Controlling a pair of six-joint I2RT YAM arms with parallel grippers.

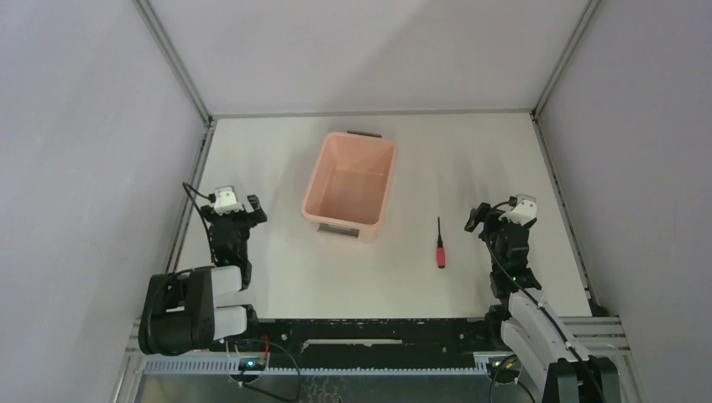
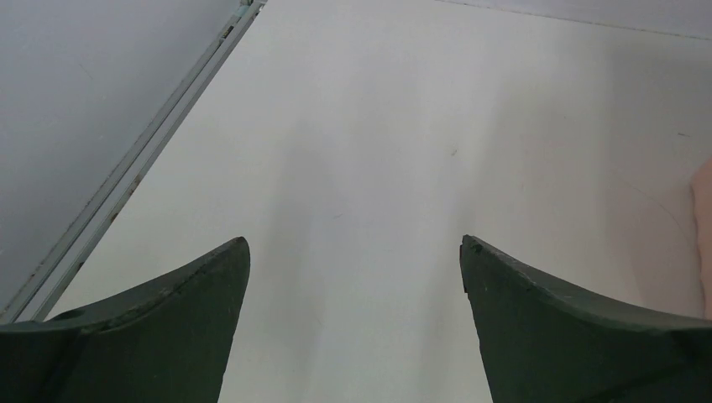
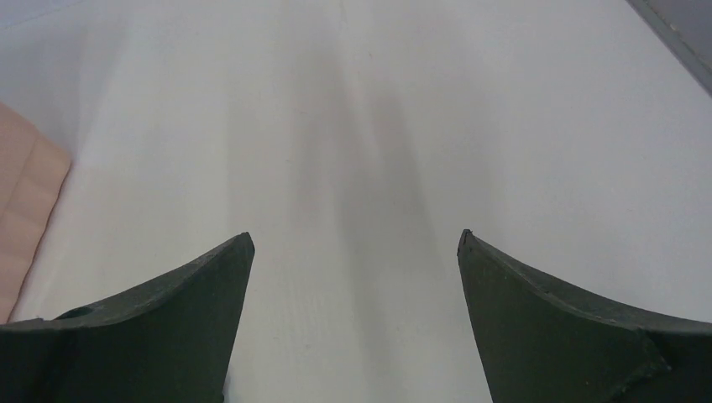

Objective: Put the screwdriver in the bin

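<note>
Next, my right gripper shifts left in the top view and down astride the collar, as bare table at the screwdriver's black collar (image 1: 440, 242) leaves both fingers room.
The screwdriver (image 1: 440, 244), red handle near and thin black shaft pointing away, lies flat on the white table to the right of the bin. The salmon-pink bin (image 1: 349, 186) stands empty at the table's middle, with dark grey handle tabs at its short ends. My left gripper (image 1: 239, 204) is open and empty left of the bin; it also shows in the left wrist view (image 2: 354, 248). My right gripper (image 1: 497, 211) is open and empty, right of the screwdriver; it also shows in the right wrist view (image 3: 354, 242). The screwdriver is out of both wrist views.
The white table (image 1: 470, 151) is fenced by metal rails (image 1: 188, 201) and grey walls on three sides. A sliver of the bin shows at the right edge of the left wrist view (image 2: 704, 235) and at the left edge of the right wrist view (image 3: 21, 210).
</note>
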